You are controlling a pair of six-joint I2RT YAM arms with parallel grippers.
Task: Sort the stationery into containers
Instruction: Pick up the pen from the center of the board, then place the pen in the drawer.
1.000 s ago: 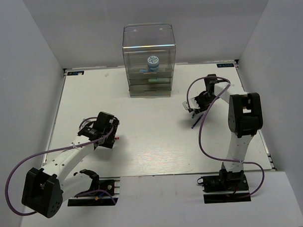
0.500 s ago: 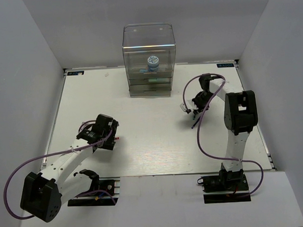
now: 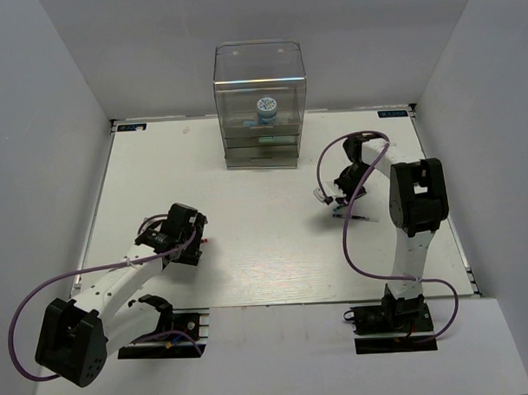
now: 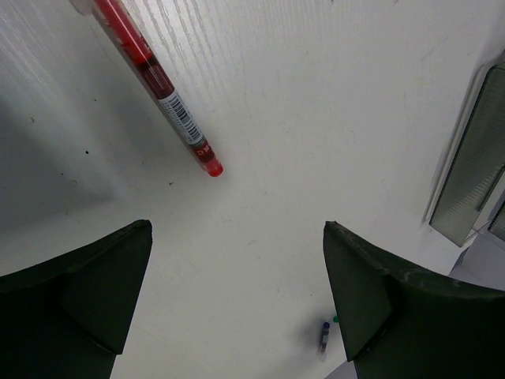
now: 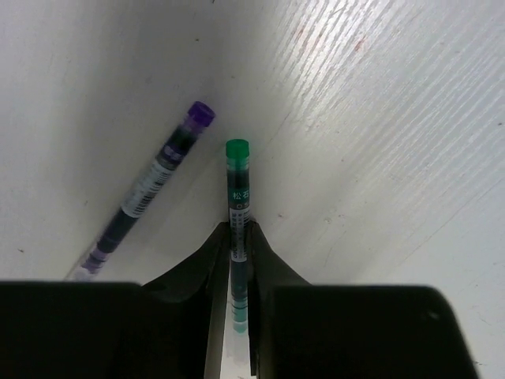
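Note:
I should lift the green pen with my right gripper, then move it outward, to the left in the top view, over the drawer unit's front section, which looks empty.
My right gripper is shut on a dark green pen that points away from the wrist, low over the table. A dark purple pen lies on the table just left of it. In the top view this gripper is right of centre. My left gripper is open and empty above bare table, and a thin red pen lies beyond it to the left. In the top view it is at the left front. The blue-and-white tub sits inside the clear drawer unit at the back.
The drawer unit's smoky corner shows at the right edge of the left wrist view. White walls close in the table on three sides. Purple cables loop beside both arms.
My right gripper has moved left and a little nearer, still low over the pens. My left gripper has shifted slightly lower over bare table.

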